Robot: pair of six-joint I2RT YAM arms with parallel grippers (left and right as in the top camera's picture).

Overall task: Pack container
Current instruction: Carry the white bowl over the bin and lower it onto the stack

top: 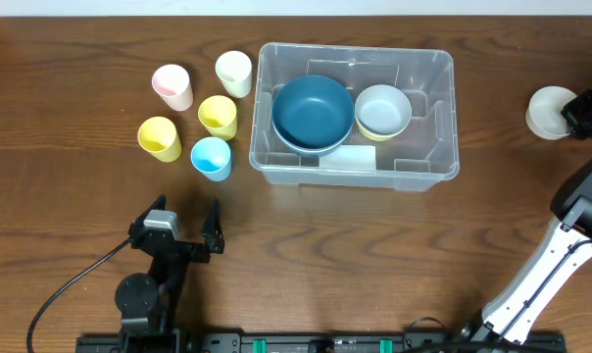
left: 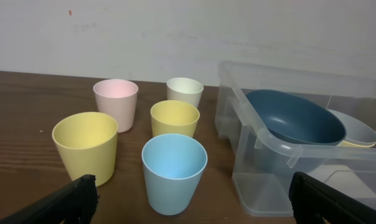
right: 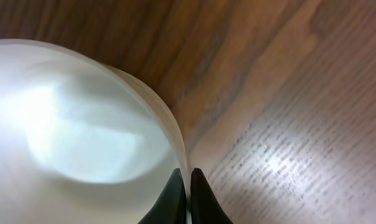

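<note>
The container's side is in the way. Next, my right gripper will go up over that side, lower the white bowl [top: 549, 111] onto the pale grey bowl [top: 382, 108] and let go of the white bowl's rim.
The clear plastic container [top: 438, 118] stands at the table's middle. It holds a dark blue bowl [top: 313, 111] and a pale grey bowl [top: 382, 108] stacked on a yellow one. At the far right, my right gripper [top: 573, 114] is shut on the rim of a white bowl [top: 549, 111]. In the right wrist view its two fingertips [right: 187, 173] pinch the thin rim of that white bowl [right: 76, 124]. My left gripper [top: 188, 209] stands open near the front left, nothing between its fingers. In the left wrist view the left gripper [left: 193, 182] faces a blue cup [left: 173, 171] with the container [left: 263, 180] to the right.
Several cups stand left of the container: pink [top: 172, 85], cream [top: 233, 73], two yellow [top: 218, 116] [top: 160, 137] and blue [top: 212, 157]. The back edge of the table lies just behind the container.
</note>
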